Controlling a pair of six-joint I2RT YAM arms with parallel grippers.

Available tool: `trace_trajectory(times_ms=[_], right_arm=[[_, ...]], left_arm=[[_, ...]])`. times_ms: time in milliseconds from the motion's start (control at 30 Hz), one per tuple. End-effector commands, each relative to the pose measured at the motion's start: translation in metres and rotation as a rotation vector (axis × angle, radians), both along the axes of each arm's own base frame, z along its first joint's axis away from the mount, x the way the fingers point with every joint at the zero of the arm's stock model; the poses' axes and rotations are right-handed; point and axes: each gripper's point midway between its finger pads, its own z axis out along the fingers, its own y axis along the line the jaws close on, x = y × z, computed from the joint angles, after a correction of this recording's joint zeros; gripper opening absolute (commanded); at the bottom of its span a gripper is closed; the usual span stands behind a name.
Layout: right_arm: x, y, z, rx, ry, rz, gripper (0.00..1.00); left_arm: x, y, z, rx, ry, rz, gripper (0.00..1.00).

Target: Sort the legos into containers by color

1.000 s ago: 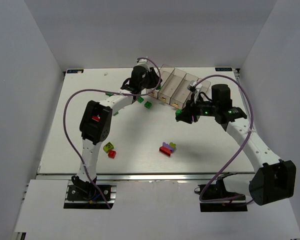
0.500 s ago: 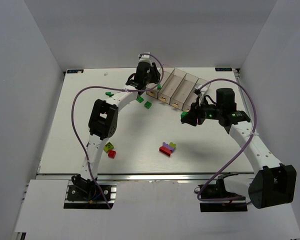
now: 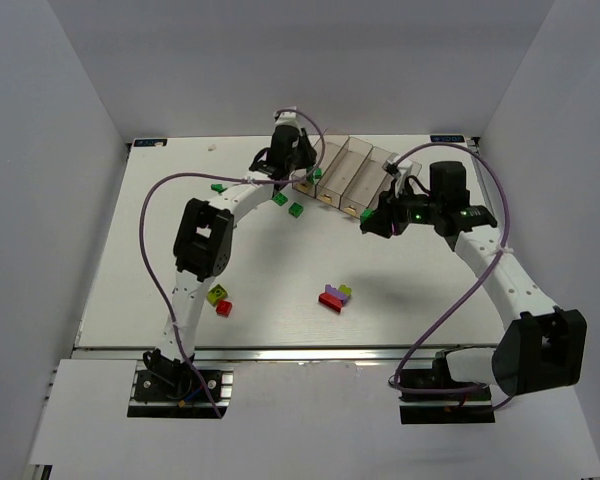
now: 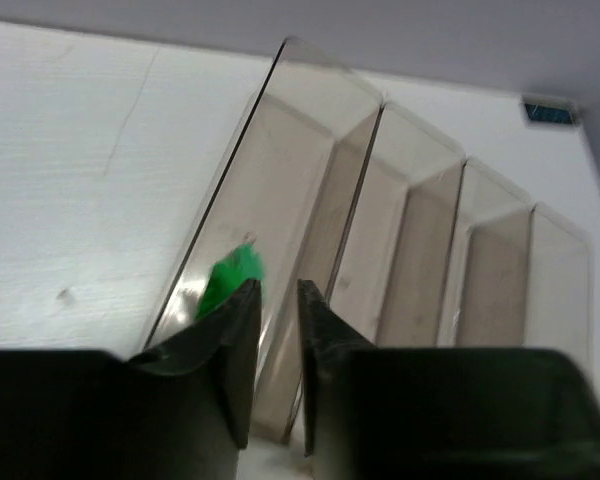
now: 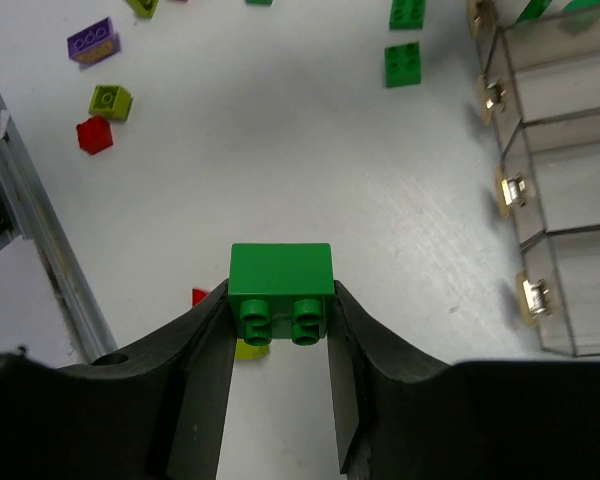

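Observation:
I will next bring my right gripper outward and left in the top view, over the container under my left gripper, because it has a green lego.
Four clear containers (image 3: 356,176) stand in a row at the back of the table. My left gripper (image 3: 292,158) hovers over their left end. In the left wrist view it (image 4: 277,288) is narrowly open with nothing between the fingers. A blurred green lego (image 4: 230,280) shows just past the left fingertip, inside the leftmost container (image 4: 280,170). My right gripper (image 3: 374,223) is in the air just in front of the row's right end, shut on a green lego (image 5: 280,285) with its studs facing the camera.
Loose legos lie on the table: green ones (image 3: 218,187) (image 3: 279,199) (image 3: 296,209) left of the containers, a yellow-green (image 3: 217,294) and a red one (image 3: 224,308) near left, and a purple, red and yellow-green cluster (image 3: 332,297) in the middle. Purple cables loop over both arms.
The right gripper has carried its green lego slightly back, closer to the containers' right end. The left gripper has shifted slightly right over the row's left end and then started back left.

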Motion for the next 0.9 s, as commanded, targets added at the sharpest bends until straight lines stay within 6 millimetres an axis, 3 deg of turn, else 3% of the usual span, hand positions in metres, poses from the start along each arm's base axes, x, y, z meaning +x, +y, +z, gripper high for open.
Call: trace_trajectory(times_ms=[0,33,67,100,133,167,200,233,267,300,333,367,400,433,467,500,533,567,600,633,667,700,867], right_arm=[[0.030,0.002,0.027,-0.012,-0.090,-0.012,0.00],[0.043,0.004,0.040,-0.020,-0.127,-0.030,0.00],[0.054,0.006,0.032,-0.034,-0.103,-0.036,0.00],[0.062,0.009,0.035,-0.038,-0.108,-0.043,0.00],[0.076,0.012,0.049,-0.045,-0.145,-0.061,0.00],[0.089,0.016,0.040,-0.056,-0.128,-0.071,0.00],[0.098,0.020,0.041,-0.059,-0.129,-0.081,0.00],[0.112,0.025,0.030,-0.085,-0.114,-0.108,0.00],[0.126,0.030,0.046,-0.077,-0.164,-0.127,0.00],[0.135,0.034,0.048,-0.076,-0.176,-0.143,0.00],[0.147,0.040,0.036,-0.094,-0.165,-0.156,0.00],[0.160,0.046,0.051,-0.077,-0.211,-0.163,0.00],[0.168,0.052,0.053,-0.078,-0.225,-0.172,0.00],[0.179,0.057,0.039,-0.089,-0.207,-0.171,0.00],[0.187,0.061,0.038,-0.089,-0.211,-0.178,0.00],[0.198,0.067,0.053,-0.068,-0.256,-0.186,0.00],[0.210,0.071,0.039,-0.079,-0.244,-0.196,0.00],[0.218,0.074,0.037,-0.080,-0.253,-0.202,0.00],[0.226,0.079,0.048,-0.067,-0.291,-0.204,0.00],[0.238,0.083,0.034,-0.077,-0.288,-0.207,0.00],[0.244,0.086,0.030,-0.077,-0.291,-0.205,0.00],[0.255,0.092,0.027,-0.078,-0.304,-0.201,0.00],[0.279,0.104,0.012,-0.080,-0.326,-0.216,0.00]], left_arm=[[-0.027,0.028,0.118,-0.135,-0.109,0.024,0.28],[-0.036,0.041,0.123,-0.154,-0.101,0.029,0.17],[-0.056,0.050,0.089,-0.147,-0.020,0.017,0.08],[-0.071,0.058,0.089,-0.169,0.000,0.016,0.06],[-0.089,0.076,0.119,-0.197,-0.033,0.022,0.06],[-0.116,0.084,0.082,-0.179,0.064,0.000,0.08],[-0.131,0.093,0.076,-0.172,0.092,0.005,0.11],[-0.152,0.110,0.085,-0.166,0.110,0.015,0.17],[-0.174,0.120,0.057,-0.137,0.180,0.018,0.28],[-0.187,0.128,0.052,-0.113,0.198,0.018,0.32],[-0.206,0.138,0.060,-0.102,0.201,0.019,0.35],[-0.223,0.148,0.042,-0.073,0.239,0.034,0.39],[-0.234,0.154,0.039,-0.067,0.248,0.042,0.41],[-0.246,0.159,0.036,-0.064,0.258,0.048,0.43],[-0.257,0.163,0.052,-0.085,0.214,0.050,0.45],[-0.269,0.169,0.039,-0.087,0.240,0.072,0.46],[-0.278,0.174,0.038,-0.089,0.248,0.088,0.47],[-0.286,0.179,0.049,-0.106,0.214,0.101,0.47],[-0.295,0.185,0.038,-0.112,0.237,0.129,0.48],[-0.301,0.191,0.036,-0.114,0.236,0.157,0.48],[-0.308,0.194,0.045,-0.138,0.202,0.166,0.48],[-0.316,0.198,0.034,-0.154,0.222,0.188,0.50],[-0.337,0.217,0.037,-0.168,0.193,0.259,0.58]])
